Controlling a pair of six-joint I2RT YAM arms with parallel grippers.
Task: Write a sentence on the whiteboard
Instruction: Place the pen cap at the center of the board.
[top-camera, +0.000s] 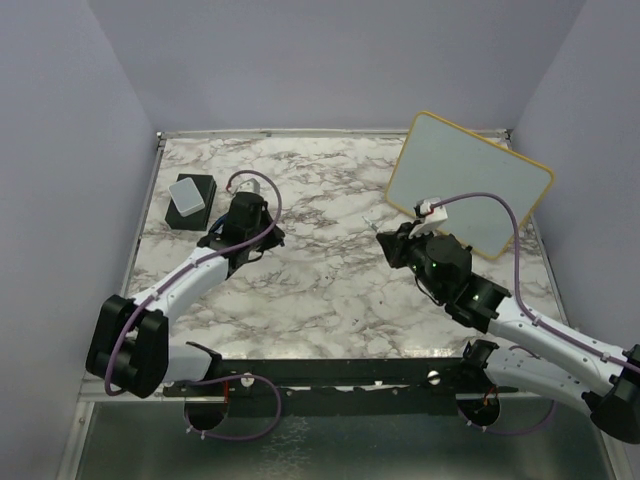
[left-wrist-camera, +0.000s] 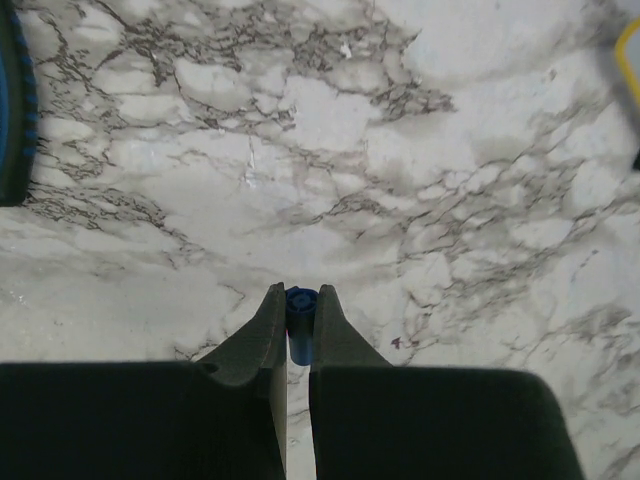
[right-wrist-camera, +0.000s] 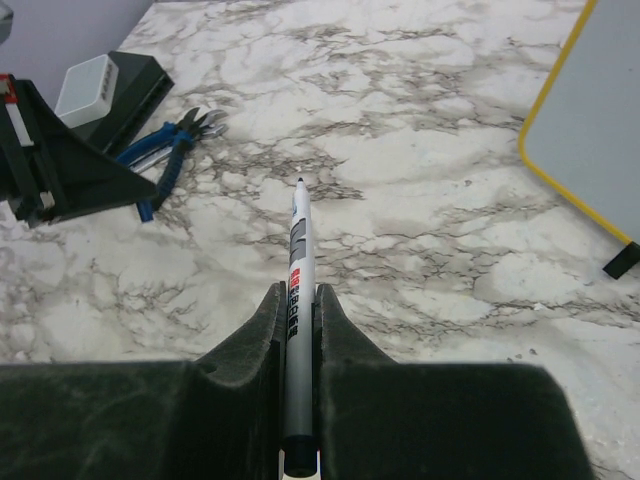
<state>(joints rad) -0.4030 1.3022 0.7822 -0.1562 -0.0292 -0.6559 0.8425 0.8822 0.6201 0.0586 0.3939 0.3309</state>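
My left gripper lowers to the bare marble next and releases the small blue marker cap (left-wrist-camera: 301, 318), since that open spot lies below the gripper, clear of the pliers.
The whiteboard (top-camera: 470, 180), yellow-framed, lies tilted at the back right; its face shows blank and the sentence is not in view. Its yellow frame (right-wrist-camera: 560, 175) shows at the right of the right wrist view. My right gripper (right-wrist-camera: 298, 288) is shut on a grey marker (right-wrist-camera: 299, 250) whose uncapped tip points forward over the marble, left of the board. In the top view this gripper (top-camera: 388, 243) sits just off the board's near left edge. My left gripper (left-wrist-camera: 301, 292) is shut on a small blue marker cap (left-wrist-camera: 301, 318), hovering over the table's left half (top-camera: 248, 210).
A black eraser block with a grey top (top-camera: 189, 200) sits at the back left, just beyond the left gripper. Blue-handled pliers (right-wrist-camera: 170, 145) lie on the marble table (top-camera: 330, 290) near it. A black foot (right-wrist-camera: 622, 260) sticks out under the board's edge.
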